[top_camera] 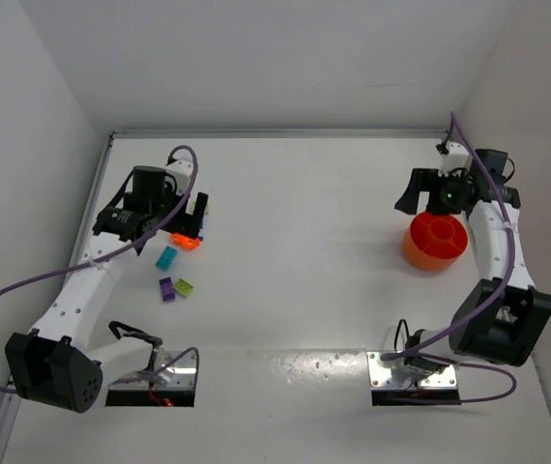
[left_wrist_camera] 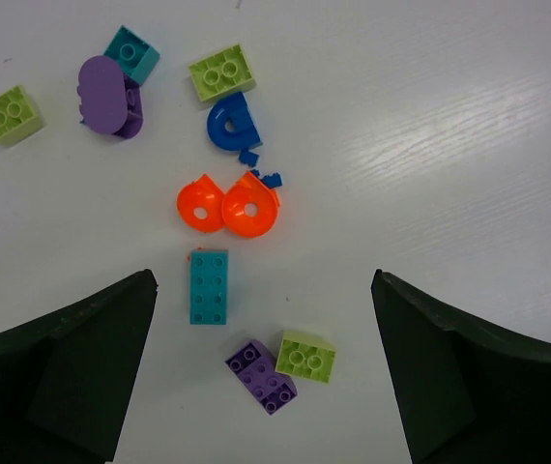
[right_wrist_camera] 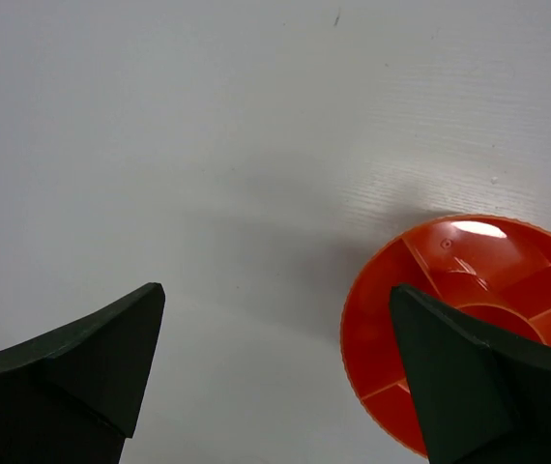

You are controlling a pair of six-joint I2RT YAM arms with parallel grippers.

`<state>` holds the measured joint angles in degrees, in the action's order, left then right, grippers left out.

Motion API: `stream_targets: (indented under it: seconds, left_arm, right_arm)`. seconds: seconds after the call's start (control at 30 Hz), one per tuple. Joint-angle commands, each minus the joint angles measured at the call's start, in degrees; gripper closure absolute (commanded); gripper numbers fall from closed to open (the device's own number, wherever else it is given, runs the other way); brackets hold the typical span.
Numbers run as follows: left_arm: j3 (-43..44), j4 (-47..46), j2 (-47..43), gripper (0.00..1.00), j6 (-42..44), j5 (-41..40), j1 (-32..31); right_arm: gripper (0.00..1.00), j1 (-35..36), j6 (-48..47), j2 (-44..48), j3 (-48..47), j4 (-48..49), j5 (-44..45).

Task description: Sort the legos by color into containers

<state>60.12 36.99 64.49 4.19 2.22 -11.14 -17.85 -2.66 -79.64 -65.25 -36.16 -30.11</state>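
I should lower my left gripper back onto the long teal brick, onto its near end (top_camera: 163, 264) (left_wrist_camera: 208, 308), where both long sides are clear. The brick is below my left gripper and further back.
Several legos lie loose on the white table under my left gripper (left_wrist_camera: 264, 290), which is open and empty above them. In the left wrist view I see two orange pieces (left_wrist_camera: 227, 205), a blue piece (left_wrist_camera: 230, 123), a long teal brick (left_wrist_camera: 209, 285), a purple brick (left_wrist_camera: 261, 376) touching a lime brick (left_wrist_camera: 305, 355), and more lime, teal and purple pieces farther off. The top view shows the left gripper (top_camera: 190, 220) over the orange lego (top_camera: 187, 242). The orange tub (top_camera: 435, 242) stands at the right. My right gripper (right_wrist_camera: 277, 300) is open and empty, with one finger over the tub's rim (right_wrist_camera: 372, 319).
White walls close the table at the back, left and right. The arm bases and two metal plates (top_camera: 416, 372) sit at the near edge. Purple cables hang from both arms.
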Motion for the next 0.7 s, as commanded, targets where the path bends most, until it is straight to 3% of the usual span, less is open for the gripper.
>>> stream_targets:
  seconds: [0.0,0.17,0.37,0.67]
  left_arm:
    - [0.0,-2.1,-0.42,0.0,-4.44,-3.09,0.5]
    - [3.78,-0.35,1.6,0.0,-9.81,-9.42,0.5]
    - [1.41,-0.34,0.29,0.0,-7.44,-9.43,1.03]
    - [0.09,2.99,-2.0,0.04,-1.55,-3.62,5.07]
  right_arm:
    - [0.0,0.62,-1.12,0.71,-3.3,-0.14,0.4]
    - [0.0,2.72,-2.18,-1.04,-7.77,-1.88,0.4]
    - [0.0,7.82,-2.71,-7.46,-15.86,-3.12,0.4]
    - [0.03,19.42,-0.43,-12.2,-16.4,1.26,1.98]
